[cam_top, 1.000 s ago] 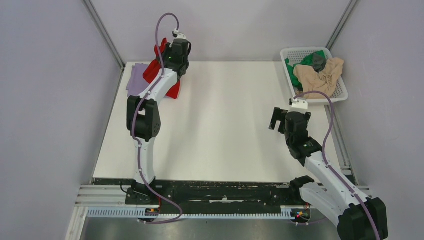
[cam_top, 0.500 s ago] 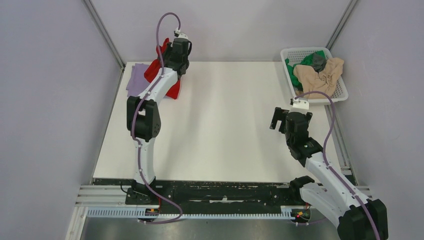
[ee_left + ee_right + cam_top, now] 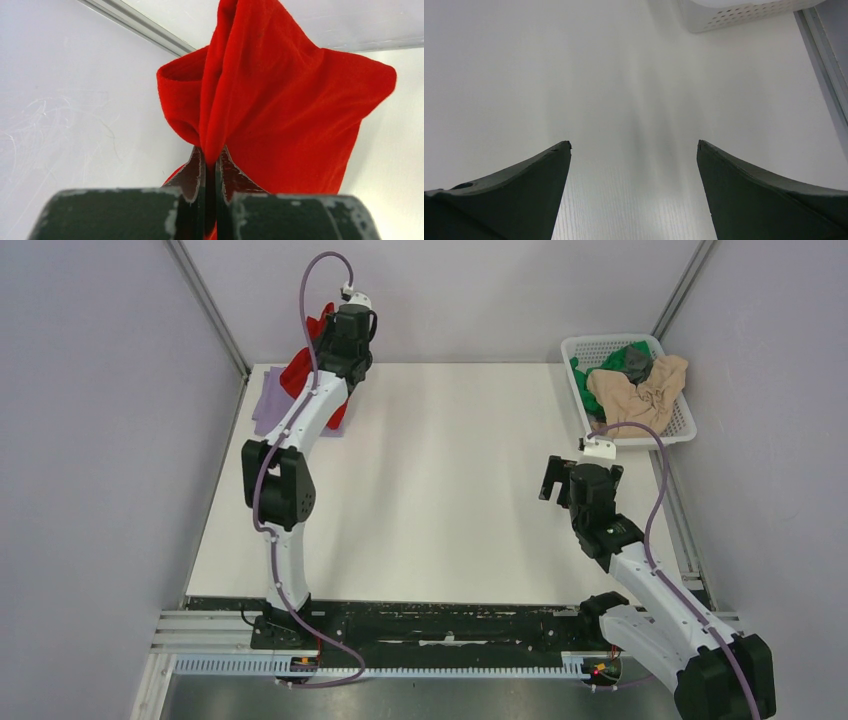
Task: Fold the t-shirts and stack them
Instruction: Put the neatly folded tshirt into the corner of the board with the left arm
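Note:
I should next lower my left gripper and move it to the left in the top view over the lavender t-shirt point(image 3: 266, 400), because the t-shirt's side by the wall is still uncovered.
A bright red t-shirt point(image 3: 280, 110) hangs bunched from my left gripper point(image 3: 210, 152), whose jaws are shut on a fold of it. In the top view the red t-shirt point(image 3: 298, 370) is held up at the table's far left corner, partly behind the left arm. It hangs over a pale lavender t-shirt point(image 3: 266, 400) lying flat there. My right gripper point(image 3: 553, 478) hovers over the right side of the table, open and holding nothing point(image 3: 634, 145). Beige point(image 3: 640, 390), green point(image 3: 583, 380) and dark grey point(image 3: 636, 362) t-shirts lie crumpled in the basket.
A white mesh basket point(image 3: 640, 437) stands at the far right corner, and its near wall point(image 3: 744, 15) shows at the top of the right wrist view. Grey walls and metal frame rails close in the table's sides and back.
My left arm has lifted the red t-shirt a little higher, with barely any sideways movement. The right arm has not moved.

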